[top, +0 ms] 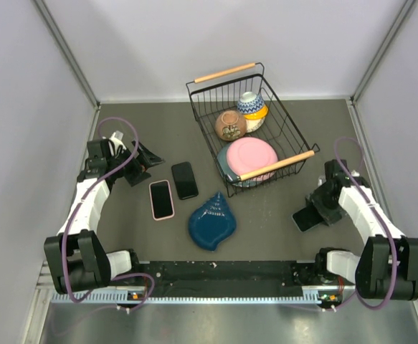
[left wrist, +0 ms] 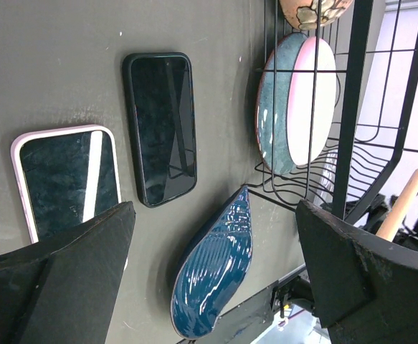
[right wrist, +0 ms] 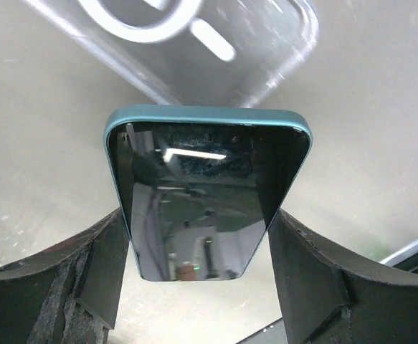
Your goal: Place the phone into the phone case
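Observation:
The clear phone case lies skewed to the phone, so I next need to carry the phone outward, turn my right gripper, lower it onto the case and release.
A phone [right wrist: 205, 193] with a teal rim and a dark screen lies between my right gripper's [right wrist: 198, 244] fingers, which press on its two long sides. Just beyond its far end lies a clear phone case [right wrist: 194, 50] with a white ring mark, flat on the table. From above, the phone [top: 305, 218] shows as a dark slab at the right gripper [top: 316, 210], low over the table at the right. The clear case cannot be made out in that view. My left gripper [top: 138, 161] hangs open at the far left, nothing between its fingers [left wrist: 65, 279].
A pink-cased phone [top: 161, 199] and a black phone [top: 185, 180] lie left of centre. A blue shell-shaped dish [top: 212, 222] sits near the front. A black wire basket [top: 295, 132] with wooden handles holds bowls and a pink plate [top: 248, 159].

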Controlling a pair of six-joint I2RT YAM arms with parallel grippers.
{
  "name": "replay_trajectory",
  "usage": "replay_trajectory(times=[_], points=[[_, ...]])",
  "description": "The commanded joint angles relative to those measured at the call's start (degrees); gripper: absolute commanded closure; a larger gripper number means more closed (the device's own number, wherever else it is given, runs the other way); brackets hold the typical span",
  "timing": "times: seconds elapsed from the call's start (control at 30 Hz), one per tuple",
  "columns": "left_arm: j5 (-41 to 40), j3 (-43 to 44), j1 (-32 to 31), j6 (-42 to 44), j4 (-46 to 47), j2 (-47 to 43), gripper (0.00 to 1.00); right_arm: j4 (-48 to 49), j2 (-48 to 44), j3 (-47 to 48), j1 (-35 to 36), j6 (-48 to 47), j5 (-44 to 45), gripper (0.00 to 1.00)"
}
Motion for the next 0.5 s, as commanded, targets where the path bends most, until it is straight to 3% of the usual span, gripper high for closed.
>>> replay_trajectory(times=[0.0,0.13,0.3,0.47], points=[[2.1,1.9,-0.1,-0.3,0.5,1.4,0.01,2.3,-3.9,8.5,0.6,-15.5,2.8,0.73],[2.9,1.5,0.0,-0.9,1.4,1.3,0.01,2.4,-2.1,14.7,-0.7,-28.7,2.2,0.77],[4.6,0.2,0.0,-1.1,2.9,0.5,0.01,6.8,1.3,19.6,-9.5,-40.2,-5.3,0.80],[4.9,-0.5,-0.1,-1.5,3.8,-0.4,0.01,13.9,2.3,21.0,-10.1,-57.5,-7.3,0.82]])
